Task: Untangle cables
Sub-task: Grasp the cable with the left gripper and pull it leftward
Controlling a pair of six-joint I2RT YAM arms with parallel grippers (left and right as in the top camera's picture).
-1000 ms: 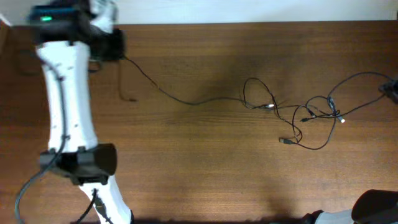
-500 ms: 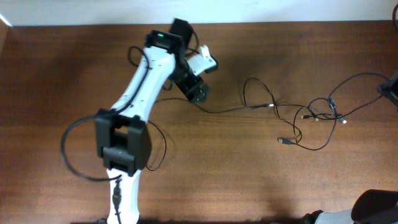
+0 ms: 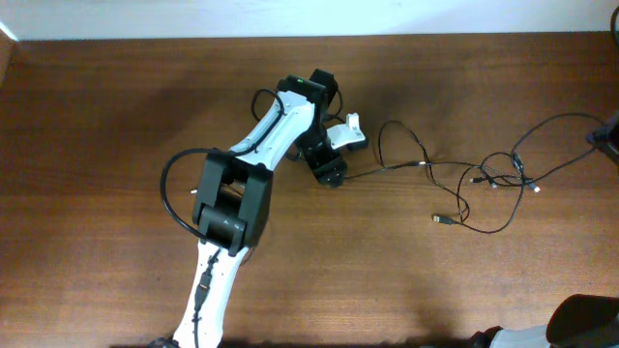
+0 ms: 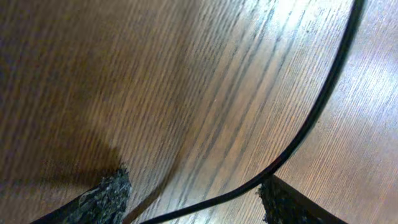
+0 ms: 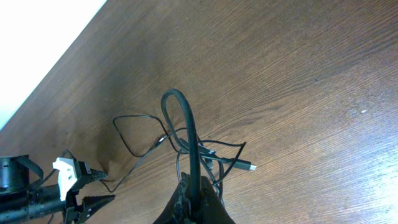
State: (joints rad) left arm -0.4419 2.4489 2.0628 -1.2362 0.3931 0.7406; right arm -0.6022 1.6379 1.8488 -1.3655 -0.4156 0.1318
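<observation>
Next, my right gripper moves down and to the left in the overhead view toward the tangle [image 3: 515, 180] [image 5: 202, 149] to release the cable, as its loop stands above the wood.
The cables [image 3: 484, 182] lie as thin black wires in a loose tangle on the right half of the brown table [image 3: 106, 106]. One strand [image 3: 387, 166] runs left out of the tangle to my left gripper [image 3: 345, 158]. In the left wrist view that strand [image 4: 323, 99] passes between the two fingertips, and my left gripper [image 4: 196, 200] stands open around it, low over the wood. My right gripper [image 5: 199, 194] is shut on a cable that loops upward [image 5: 177, 99] above the tangle [image 5: 202, 149]. A silver-tipped plug [image 5: 247, 166] lies beside it.
My left arm [image 3: 242, 184] stretches diagonally from the front edge to mid-table, its own thick cable looping beside it. A white wall borders the table's far edge [image 3: 309, 37]. My right gripper [image 3: 609, 135] shows only at the right border of the overhead view.
My left arm has swung from the far left corner to the table's middle, toward the tangle. Its gripper, shut a second ago, now stands open. The long strand lies shorter and slacker. The right gripper stays put.
</observation>
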